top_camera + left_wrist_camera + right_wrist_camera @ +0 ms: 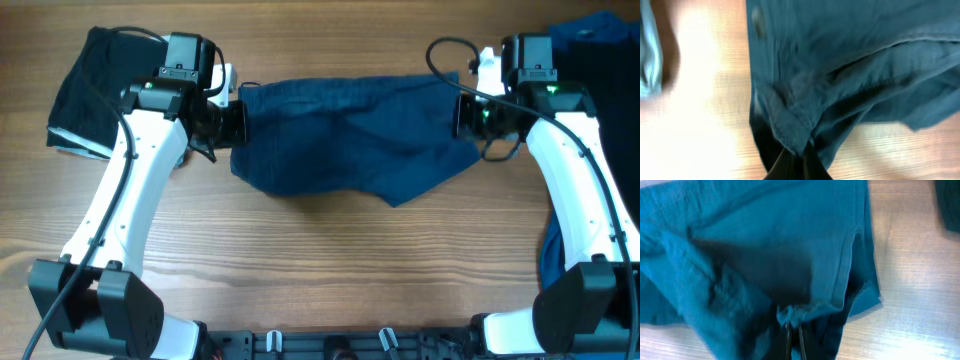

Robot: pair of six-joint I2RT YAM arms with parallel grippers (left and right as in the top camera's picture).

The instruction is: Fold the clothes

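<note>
The garment is bunched in folds and bare wood shows nearer the robot, so the robot's right gripper will pull back over the near part of the tabletop and let go of the gathered edge.
A dark navy denim-like garment (350,135) hangs stretched across the middle of the table between both arms, sagging in the centre. My left gripper (236,118) is shut on its left end; in the left wrist view the pinched seam (790,132) bunches just above the closed fingers (790,167). My right gripper (462,115) is shut on the right end, where a gathered edge of cloth (800,312) sits at the closed fingertips (789,337). The garment (765,245) fills most of the right wrist view.
A folded black garment (95,85) lies at the far left. Dark and bright blue clothes (600,45) are piled at the far right, with blue fabric (552,260) beside the right arm's base. Bare wooden table (330,270) spans the front.
</note>
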